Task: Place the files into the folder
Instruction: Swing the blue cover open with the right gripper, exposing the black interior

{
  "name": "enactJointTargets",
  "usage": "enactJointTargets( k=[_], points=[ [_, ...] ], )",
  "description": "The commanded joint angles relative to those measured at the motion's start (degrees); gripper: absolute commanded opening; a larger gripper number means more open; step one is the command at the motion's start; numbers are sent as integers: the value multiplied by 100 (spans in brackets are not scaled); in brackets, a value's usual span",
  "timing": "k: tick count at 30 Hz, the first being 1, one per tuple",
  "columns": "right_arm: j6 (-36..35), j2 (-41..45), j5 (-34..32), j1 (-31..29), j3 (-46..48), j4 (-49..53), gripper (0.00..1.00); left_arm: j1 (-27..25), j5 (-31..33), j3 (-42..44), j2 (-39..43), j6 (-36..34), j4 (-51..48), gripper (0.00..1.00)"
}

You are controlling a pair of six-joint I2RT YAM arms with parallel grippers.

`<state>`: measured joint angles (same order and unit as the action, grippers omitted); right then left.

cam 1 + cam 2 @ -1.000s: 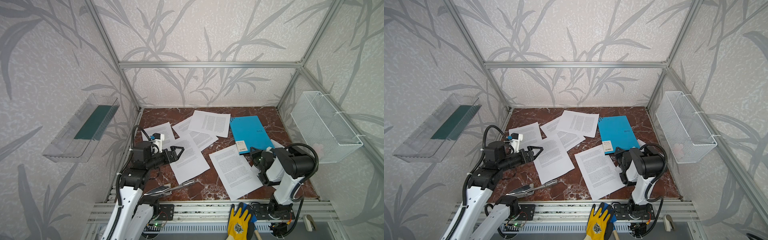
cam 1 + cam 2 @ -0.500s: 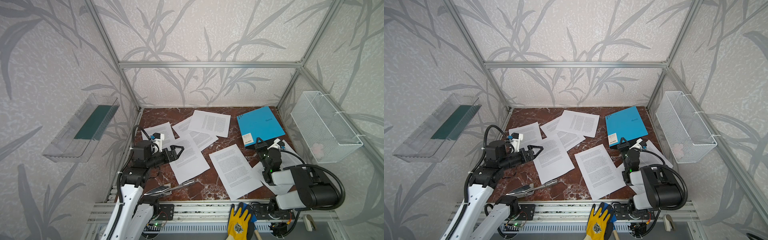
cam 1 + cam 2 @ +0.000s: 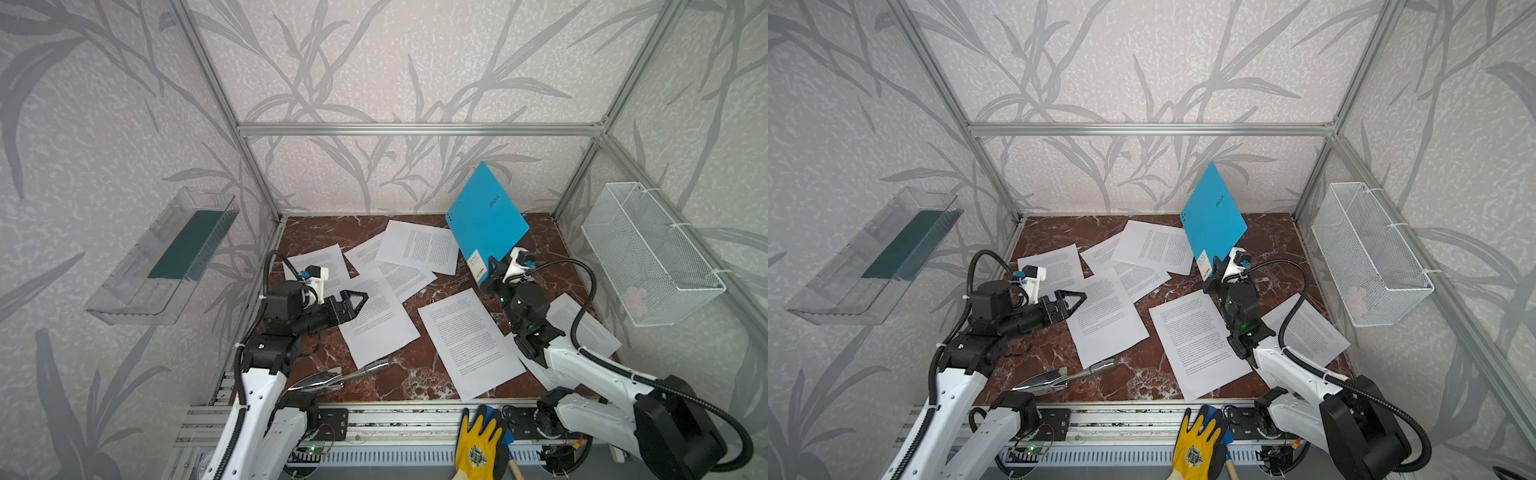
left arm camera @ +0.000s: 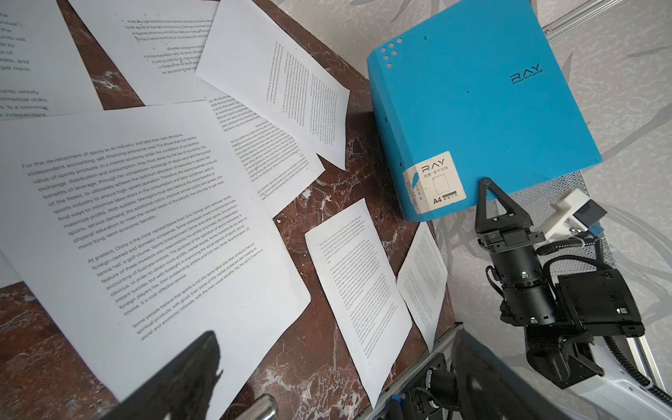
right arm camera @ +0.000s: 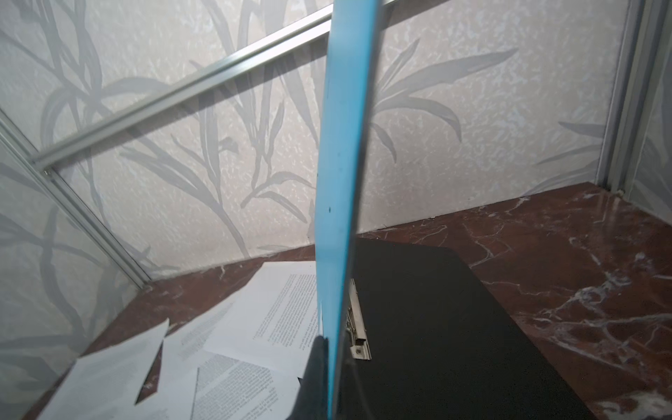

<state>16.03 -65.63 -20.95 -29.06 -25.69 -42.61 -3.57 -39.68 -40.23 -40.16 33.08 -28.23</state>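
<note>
My right gripper should next swing the cover away from the metal clip [image 5: 358, 327] toward the sheet at the back and let go of the cover's edge, because the cover stands nearly upright.
The folder [image 3: 486, 220] stands open at the back right. Its blue front cover [image 5: 342, 182] is raised nearly upright, and the black inside [image 5: 436, 327] with the metal clip [image 5: 358, 327] lies flat on the table. My right gripper [image 3: 494, 264] is shut on the cover's lower edge, beside the white label [image 4: 434, 183]. The files are several loose white printed sheets spread over the table, among them a sheet [image 3: 378, 316] under my left gripper, a sheet [image 3: 469, 340] at centre and a sheet [image 3: 419, 245] at the back. My left gripper [image 3: 361, 297] hovers open and empty.
A metal scoop [image 3: 336, 376] lies near the front edge. A white wire basket [image 3: 648, 253] hangs on the right wall. A clear tray holding a dark green slab [image 3: 183, 245] hangs on the left wall. A yellow glove [image 3: 478, 444] lies on the front rail.
My right gripper has closed on the folder's cover and swung it up from flat to nearly upright, with the arm stretching toward the back. The left arm has stayed still.
</note>
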Motion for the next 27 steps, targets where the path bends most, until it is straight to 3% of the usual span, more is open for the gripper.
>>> enactJointTargets(
  k=[1, 10, 16, 27],
  points=[
    [-1746, -493, -1223, -446, -215, -590, 0, 25, -100, 68, 113, 3, 81, 99],
    [-3621, -1867, -2203, -1130, -527, -2203, 0, 26, -118, 68, 149, 6, 89, 99],
    [-5702, -3169, -3022, -1675, -946, -3800, 0, 24, -123, 73, 162, 9, 94, 99],
    [-5936, -4078, -3512, -1787, -1321, -3770, 0, 23, -159, 76, 180, 16, 106, 99]
  ],
)
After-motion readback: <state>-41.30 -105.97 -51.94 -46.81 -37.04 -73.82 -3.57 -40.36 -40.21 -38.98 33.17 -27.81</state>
